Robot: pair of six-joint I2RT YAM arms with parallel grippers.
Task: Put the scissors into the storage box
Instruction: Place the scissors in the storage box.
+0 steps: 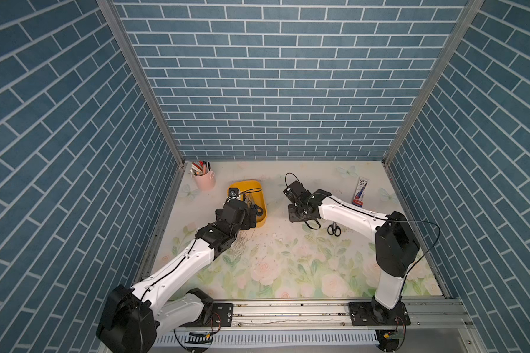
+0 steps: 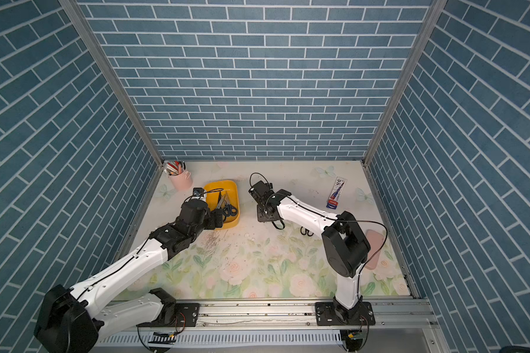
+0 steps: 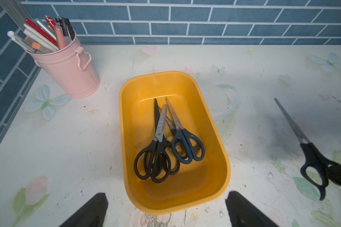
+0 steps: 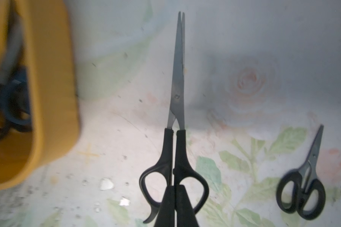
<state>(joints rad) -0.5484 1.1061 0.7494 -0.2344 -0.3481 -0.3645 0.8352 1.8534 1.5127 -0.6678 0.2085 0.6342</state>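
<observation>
The held pair hangs outside the storage box, so I will raise my right gripper over the box's facing rim, then lower it onto the scissors inside and release.
The yellow storage box (image 3: 124, 118) stands at the back left of the table, seen in both top views (image 1: 248, 185) (image 2: 224, 185). Several scissors lie inside it, among them a black-handled pair (image 3: 158, 149) and a dark blue-handled pair (image 3: 185, 145). My left gripper (image 3: 166, 194) hangs open and empty above the box's near end. To the right of the box, my right gripper (image 4: 175, 188) is shut on the handles of long black-handled scissors (image 4: 178, 78), lifted off the table. A small black-handled pair (image 4: 303, 180) (image 1: 334, 229) lies on the mat near the right arm.
A pink pen cup (image 3: 67, 64) (image 1: 205, 180) full of pens stands in the back left corner, close to the box. A red-white-and-blue flat packet (image 1: 360, 192) lies at the back right. A pink case (image 2: 374, 249) lies behind the right arm. Brick-pattern walls enclose three sides.
</observation>
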